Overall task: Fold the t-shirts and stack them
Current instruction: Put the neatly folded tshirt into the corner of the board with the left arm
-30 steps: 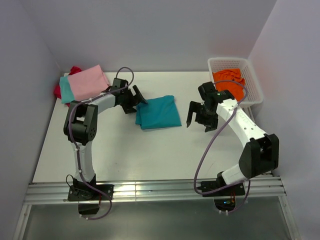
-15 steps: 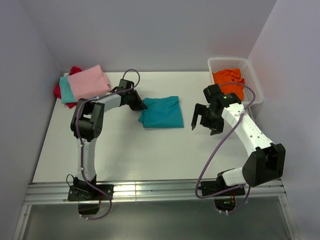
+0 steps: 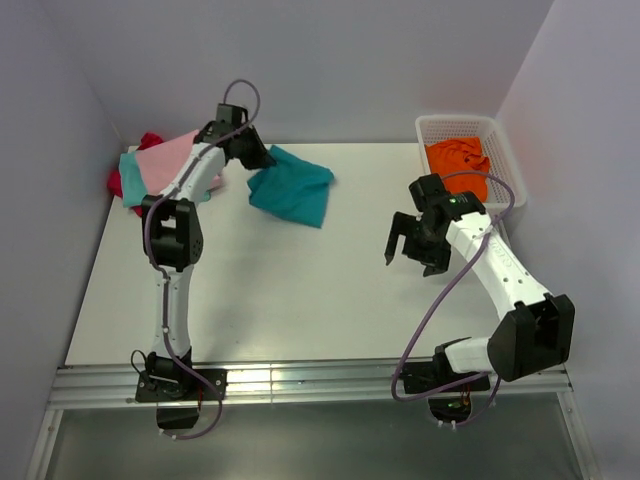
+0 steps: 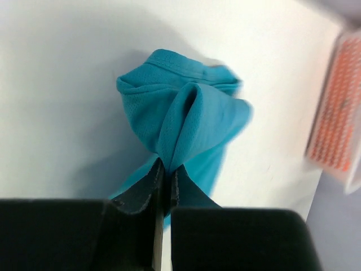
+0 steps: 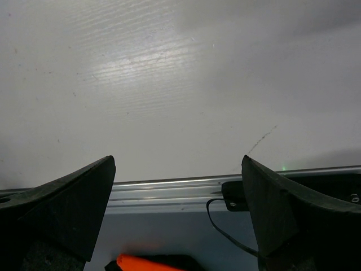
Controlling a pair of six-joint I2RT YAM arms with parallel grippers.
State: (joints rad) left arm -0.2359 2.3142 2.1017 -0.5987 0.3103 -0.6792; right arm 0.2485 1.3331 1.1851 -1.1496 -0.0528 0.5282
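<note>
The stack's pink top point(image 3: 169, 161) lies to the left of my left gripper in the top view, so my left gripper will next carry the teal t-shirt point(image 3: 292, 187) that way and let go of it there.
The folded teal t-shirt point(image 3: 292, 187) hangs lifted at the back of the table, right of the stack. My left gripper point(image 3: 262, 160) is shut on its left corner; the left wrist view shows the teal cloth point(image 4: 186, 124) pinched between the closed fingers and bunched beyond them. A stack of folded t-shirts sits in the back left corner: pink point(image 3: 165, 165) on top, light aqua point(image 3: 130, 182) under it, red point(image 3: 148, 141) at the bottom. An orange t-shirt point(image 3: 458, 160) lies in the basket. My right gripper point(image 3: 412, 247) hovers open over bare table at the right, holding nothing.
A white mesh basket point(image 3: 505, 160) stands at the back right corner against the wall. Grey walls close in the table on the left, back and right. A metal rail point(image 3: 310, 380) runs along the near edge, also seen in the right wrist view as the rail point(image 5: 169, 189).
My left gripper closed on the teal t-shirt's left corner and carried it up and back-left toward the stack. The right arm drew slightly right.
</note>
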